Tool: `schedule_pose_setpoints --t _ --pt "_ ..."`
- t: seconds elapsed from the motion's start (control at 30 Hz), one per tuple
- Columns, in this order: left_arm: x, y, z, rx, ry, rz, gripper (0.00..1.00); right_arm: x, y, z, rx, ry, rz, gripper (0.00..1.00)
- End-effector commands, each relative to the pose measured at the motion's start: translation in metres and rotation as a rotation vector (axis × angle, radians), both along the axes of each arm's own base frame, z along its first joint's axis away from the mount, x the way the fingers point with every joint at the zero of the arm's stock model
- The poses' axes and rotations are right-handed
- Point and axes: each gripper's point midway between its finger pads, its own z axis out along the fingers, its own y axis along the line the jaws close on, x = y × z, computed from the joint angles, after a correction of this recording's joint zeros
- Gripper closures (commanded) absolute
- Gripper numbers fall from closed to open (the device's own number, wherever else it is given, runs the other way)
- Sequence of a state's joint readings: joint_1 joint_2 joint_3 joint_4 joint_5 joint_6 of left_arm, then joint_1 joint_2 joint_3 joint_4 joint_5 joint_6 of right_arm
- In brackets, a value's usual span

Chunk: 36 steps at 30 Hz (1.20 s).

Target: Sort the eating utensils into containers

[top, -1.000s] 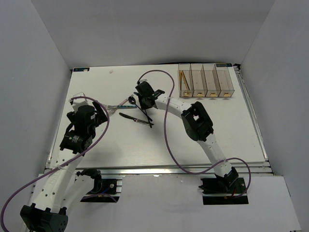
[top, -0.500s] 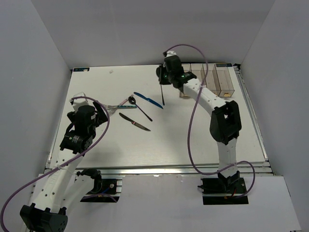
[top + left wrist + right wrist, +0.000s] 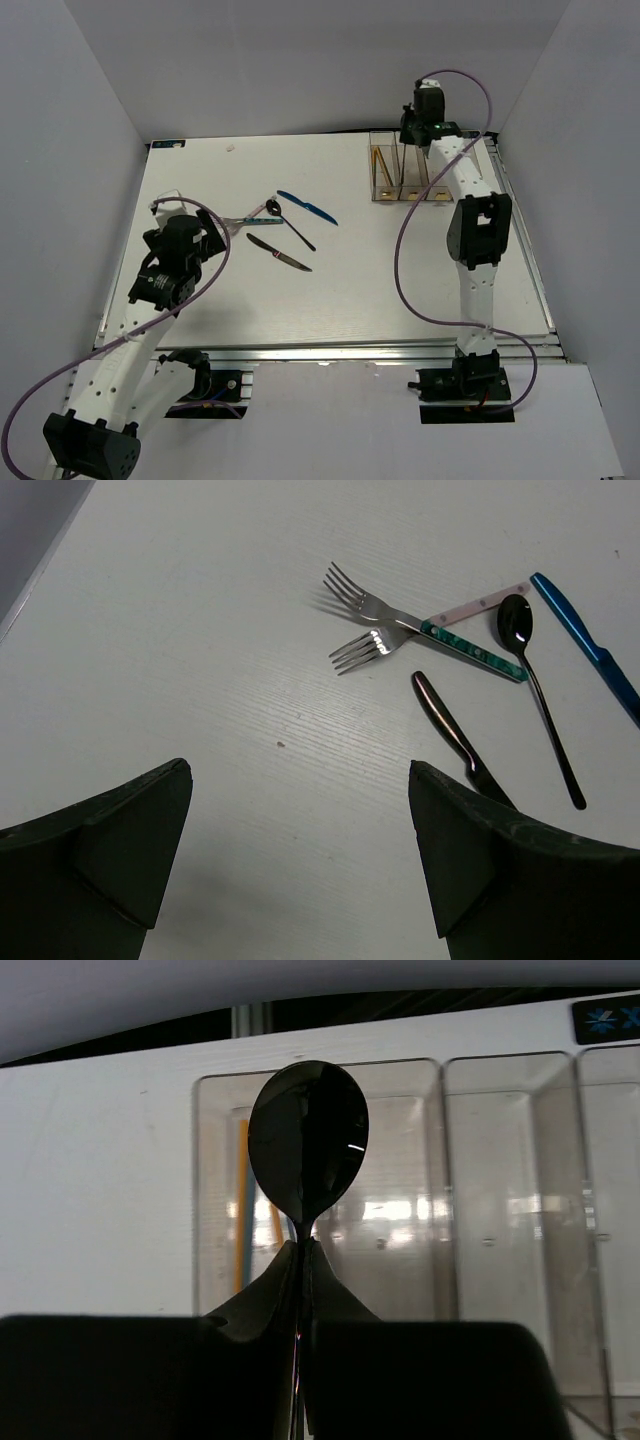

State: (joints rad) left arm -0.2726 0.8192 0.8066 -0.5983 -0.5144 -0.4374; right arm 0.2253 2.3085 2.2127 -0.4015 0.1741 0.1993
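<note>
My right gripper shifts away from the orange chopsticks and slightly down next, bringing the black spoon over the neighbouring bin. The chopsticks already occupy the end bin.
My right gripper is shut on the neck of a black spoon, held above the containers, about over the wall between the two left bins. Orange chopsticks lie in the leftmost bin. In the top view that gripper hangs over the clear bins at the back right. My left gripper is open above bare table. Ahead of it lie two forks, a second black spoon, a dark knife and a blue knife.
The loose cutlery is clustered on the white table left of centre, with the blue knife farthest back. White walls close in the table on three sides. The right arm stretches up along the table's right half.
My right arm has lifted a black spoon from the cutlery cluster and swung it right and back to above the bins. The left arm has hardly moved.
</note>
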Motion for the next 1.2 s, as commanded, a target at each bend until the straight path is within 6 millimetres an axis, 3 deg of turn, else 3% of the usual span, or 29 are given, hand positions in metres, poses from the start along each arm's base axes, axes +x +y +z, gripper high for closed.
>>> schedule_pose_setpoints --t 0.0,0.1,0.3,0.47,0.63,0.83,0.87,0.93,1.03,1.13,1.17 --pt "0.003 -0.004 -0.007 0.009 0.031 -0.014 0.02 0.02 -0.033 0.034 0.005 -0.105 -0.005 1.0" --pt "0.002 -0.004 0.0 0.003 0.009 -0.02 0.02 0.031 -0.05 0.027 -0.003 -0.119 -0.014 1.0" --pt "-0.005 -0.004 0.018 -0.024 -0.081 -0.028 0.02 0.043 -0.053 0.006 -0.016 -0.123 0.008 1.0" --pt "-0.003 -0.007 0.013 -0.021 -0.058 -0.042 0.02 0.044 -0.058 -0.011 -0.013 -0.119 -0.045 1.0" --pt "-0.002 -0.01 0.011 -0.019 -0.046 -0.052 0.02 0.045 -0.051 -0.016 -0.007 -0.12 -0.042 1.0" --pt "-0.003 -0.011 0.014 -0.024 -0.061 -0.057 0.02 0.037 -0.045 -0.016 -0.043 -0.1 -0.033 0.68" --pt "-0.003 -0.011 0.014 -0.023 -0.059 -0.058 0.02 0.034 -0.044 -0.016 -0.049 -0.09 -0.038 0.52" --pt "-0.004 -0.011 0.013 -0.021 -0.057 -0.057 0.02 0.033 -0.042 -0.012 -0.055 -0.092 -0.033 0.51" --pt "-0.005 -0.012 0.014 -0.02 -0.062 -0.058 0.02 0.035 -0.039 -0.008 -0.061 -0.078 -0.03 0.11" --pt "-0.006 -0.011 0.015 -0.017 -0.066 -0.049 0.02 0.022 -0.033 0.009 -0.053 -0.07 -0.043 0.11" --pt "-0.006 -0.012 0.014 -0.016 -0.063 -0.05 0.02 0.014 -0.021 0.017 -0.039 -0.076 -0.021 0.11"
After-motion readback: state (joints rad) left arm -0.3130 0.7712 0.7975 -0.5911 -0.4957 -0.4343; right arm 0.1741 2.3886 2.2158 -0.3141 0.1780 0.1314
